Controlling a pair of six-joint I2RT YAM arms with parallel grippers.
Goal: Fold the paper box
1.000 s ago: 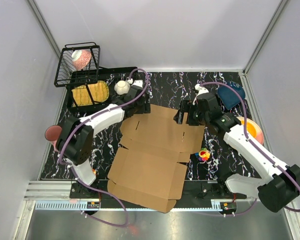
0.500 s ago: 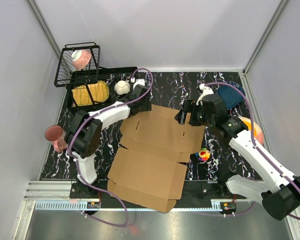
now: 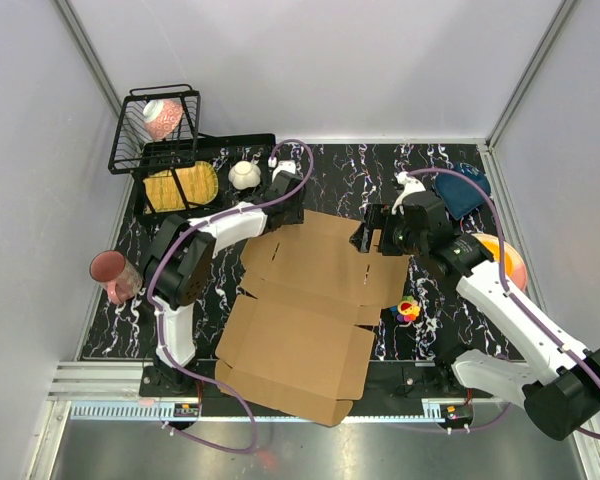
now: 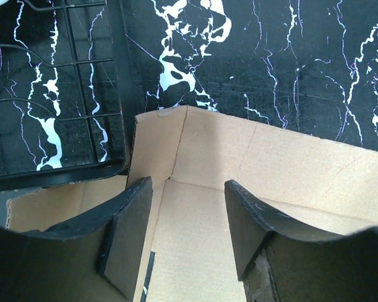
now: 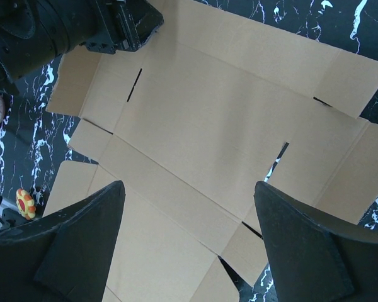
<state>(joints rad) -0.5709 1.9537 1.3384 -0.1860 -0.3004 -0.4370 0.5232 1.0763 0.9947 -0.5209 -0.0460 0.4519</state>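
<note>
The raised corner flap sits off-center against the finger nearest the black tray, so my left gripper should next lift slightly toward the tray, then lower around the flap.
The paper box is a brown die-cut cardboard sheet lying mostly flat in the middle of the table, with flaps and slots. My left gripper is open at the sheet's far left corner. In the left wrist view its fingers straddle a raised corner flap of the box, and the gripper holds nothing. My right gripper is open above the sheet's far right edge. In the right wrist view it hovers over the flat box, empty.
A black wire basket and a black tray with a yellow item stand at the back left. A white cup, a pink cup, a blue bowl, an orange plate and a small flower toy lie around the sheet.
My left gripper has shifted a little right and farther along the sheet's far edge. My right gripper has moved only slightly. The sheet lies as before.
</note>
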